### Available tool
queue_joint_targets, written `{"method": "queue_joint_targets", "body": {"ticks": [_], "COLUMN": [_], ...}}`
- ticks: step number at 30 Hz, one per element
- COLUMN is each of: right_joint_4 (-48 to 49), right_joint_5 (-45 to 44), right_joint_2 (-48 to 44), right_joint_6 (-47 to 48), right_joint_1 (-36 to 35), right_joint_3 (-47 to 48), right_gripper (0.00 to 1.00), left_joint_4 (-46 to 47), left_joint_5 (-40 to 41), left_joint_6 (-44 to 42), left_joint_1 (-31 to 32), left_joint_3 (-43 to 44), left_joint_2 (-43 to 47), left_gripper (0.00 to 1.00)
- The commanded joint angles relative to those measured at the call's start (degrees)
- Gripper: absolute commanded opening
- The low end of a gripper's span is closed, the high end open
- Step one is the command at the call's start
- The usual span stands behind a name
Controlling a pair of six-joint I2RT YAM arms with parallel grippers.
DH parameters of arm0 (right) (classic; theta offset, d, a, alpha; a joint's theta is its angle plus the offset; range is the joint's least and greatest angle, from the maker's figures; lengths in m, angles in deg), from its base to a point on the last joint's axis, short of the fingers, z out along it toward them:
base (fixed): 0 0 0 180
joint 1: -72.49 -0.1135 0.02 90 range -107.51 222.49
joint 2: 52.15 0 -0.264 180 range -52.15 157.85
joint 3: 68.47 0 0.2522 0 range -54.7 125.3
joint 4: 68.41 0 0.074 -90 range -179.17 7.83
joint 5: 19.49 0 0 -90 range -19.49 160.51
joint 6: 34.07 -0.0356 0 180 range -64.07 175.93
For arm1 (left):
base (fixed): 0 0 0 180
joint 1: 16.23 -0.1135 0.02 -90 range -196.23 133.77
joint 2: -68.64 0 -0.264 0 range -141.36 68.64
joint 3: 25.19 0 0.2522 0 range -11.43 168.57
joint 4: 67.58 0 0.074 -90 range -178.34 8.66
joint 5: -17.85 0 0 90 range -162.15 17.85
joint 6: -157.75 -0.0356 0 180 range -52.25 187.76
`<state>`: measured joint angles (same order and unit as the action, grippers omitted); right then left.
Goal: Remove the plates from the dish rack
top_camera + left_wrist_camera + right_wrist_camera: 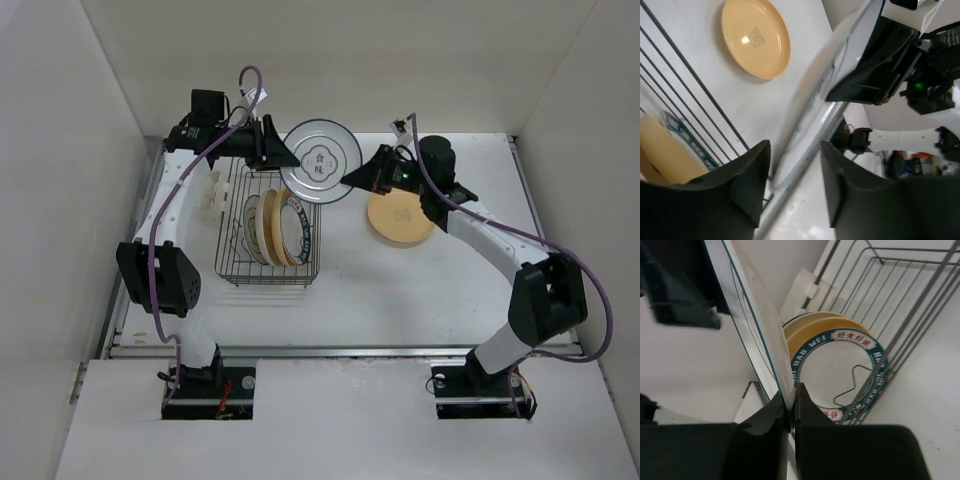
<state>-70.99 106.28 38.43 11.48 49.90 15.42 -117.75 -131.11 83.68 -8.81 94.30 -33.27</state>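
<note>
My right gripper carries the white plate clear of the rack next, back and down beside it, where bare table shows nearer than the flat tan plate.
A white plate with a thin dark ring point(320, 162) hangs above the far right corner of the dish rack point(232, 262). My right gripper point(352, 178) is shut on its right rim; the fingers point(807, 410) pinch the edge of the plate point(755, 315). My left gripper point(283, 154) is at the plate's left rim, open, and the plate's edge point(815, 105) runs loose between its jaws point(795, 150). Standing in the rack are tan plates point(270, 228) and a teal-rimmed white plate point(840, 365). One tan plate point(401, 217) lies flat on the table.
A white plastic piece point(212, 192) lies on the table just left of the rack. White walls close in the table point(400, 290) on the left, back and right. The rack's wire side point(910, 325) rises close beside the right gripper.
</note>
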Motion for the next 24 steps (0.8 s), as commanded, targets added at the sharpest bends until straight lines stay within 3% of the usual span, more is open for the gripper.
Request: {"method": "queue_joint_targets", "body": {"ticks": [1,3,4,6,7,8,10,11,14,18,21,24], "right_joint_4": [2.0,-0.1,-0.6,-2.4,-3.1,-5.4,-13.8,-13.8,-27.7,-35.6,-35.1,-35.1], "right_joint_5": [-3.9,-6.1,-6.8,-8.1,-8.1,-8.7,-9.7,-9.7,-11.5,-11.5,-9.1,-9.9], "right_joint_2": [-1.7,-4.0,-5.0,-8.4,-9.7,-11.0,-14.2,-14.8,-15.4,-16.4,-17.6,-18.3], "right_joint_6": [3.8,3.8,3.8,3.3,2.6,2.6,1.9,3.2,9.7,11.3,9.2,9.2], "right_joint_1": [-0.4,-0.4,-0.4,1.2,2.1,3.9,6.4,6.4,7.5,7.5,7.5,7.5], "right_joint_3": [0.5,-0.2,-1.0,-3.7,-4.5,-6.0,-6.1,-6.1,-5.4,-11.1,-16.1,-19.7], "right_gripper": [0.00,0.00,0.00,0.00,0.00,0.00,0.00,0.00,0.00,0.00,0.00,0.00], "left_joint_4": [-11.9,-16.8,-19.2,-24.0,-24.8,-25.6,-27.9,-27.9,-30.6,-34.0,-33.5,-32.2], "left_joint_5": [-0.3,5.8,14.5,25.2,36.1,41.1,52.8,55.4,61.9,65.7,68.0,63.1], "left_joint_6": [-5.1,-9.7,-13.3,-15.2,-15.2,-15.2,-17.1,-18.1,-21.8,-25.1,-26.3,-26.3], "left_joint_1": [0.7,1.2,2.0,2.5,2.5,2.5,2.5,2.5,2.5,2.5,2.5,2.5], "left_joint_3": [3.5,7.7,9.5,13.5,14.5,15.1,16.4,16.4,15.3,10.7,4.9,1.2], "left_joint_2": [4.2,4.2,4.2,4.7,5.2,5.2,5.8,5.8,5.8,4.3,3.7,4.3], "left_gripper": [0.46,0.76,0.84,0.94,0.95,1.00,1.00,1.00,1.00,1.00,1.00,1.00]}}
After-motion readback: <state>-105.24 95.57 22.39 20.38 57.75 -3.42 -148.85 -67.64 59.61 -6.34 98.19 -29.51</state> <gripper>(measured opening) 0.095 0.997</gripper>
